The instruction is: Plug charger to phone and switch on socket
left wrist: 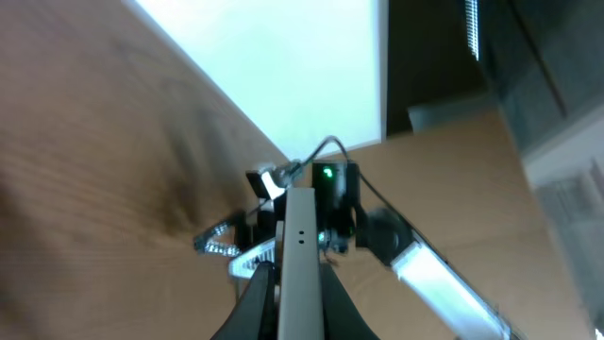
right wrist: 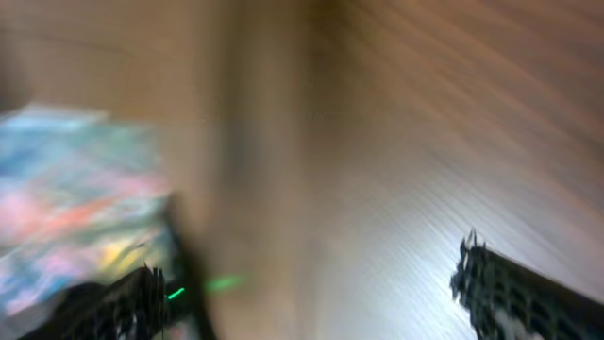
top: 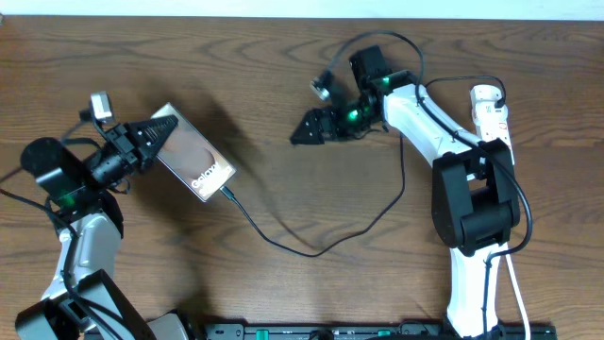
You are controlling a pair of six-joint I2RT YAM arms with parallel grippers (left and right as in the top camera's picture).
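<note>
My left gripper will next go down to the bare tabletop below, tip its fingers down and let go of the phone [top: 193, 158] there, as the cable already meets the phone.
The phone [top: 193, 158] is held tilted in the air at the left, its white lettering toward its right end. My left gripper [top: 156, 132] is shut on the phone's far-left end. In the left wrist view the phone shows edge-on [left wrist: 300, 274] between the fingers [left wrist: 300, 316]. The charger's thin black cable [top: 311, 249] meets the phone's right end at its connector tip [top: 227, 195], loops across the table and rises toward the right arm. The white socket [top: 490, 111] lies at the far right, partly hidden by that arm. My right gripper [top: 300, 134] is open and empty above bare table at the centre; its wrist view [right wrist: 311, 293] is blurred.
The wooden table [top: 283, 57] fills the view. The right arm's white links [top: 415, 118] and black base [top: 472, 203] stand over the right side. A black rail [top: 330, 331] runs along the front edge. The white cord [top: 517, 293] hangs at the right.
</note>
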